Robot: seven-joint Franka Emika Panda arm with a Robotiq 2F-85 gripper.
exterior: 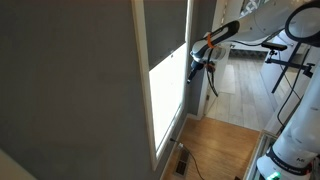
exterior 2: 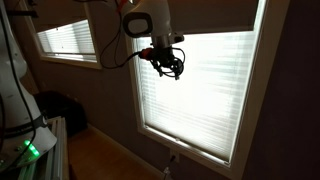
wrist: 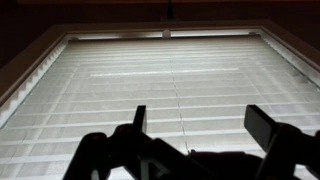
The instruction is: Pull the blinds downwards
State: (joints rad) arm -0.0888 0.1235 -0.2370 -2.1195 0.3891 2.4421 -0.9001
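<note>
My gripper should reach outward next until the lower part of the thin cord is between its empty fingers, and then close. The cord hangs outward, in front of the bright window.
The blinds are a dark grey shade covering the top of a tall window in a white frame. In an exterior view they show only as a dark band with a straight bottom edge. Below it the window is bright white with fine horizontal lines. My gripper hangs in front of the window just below the shade's bottom edge. In the wrist view its two fingers are dark silhouettes spread wide apart, with nothing between them. A thin cord runs down the bright area.
A broad grey wall flanks the window. A second bright window sits further along the wall. There are a wood floor, the robot's base, a black stand and a cable on the floor.
</note>
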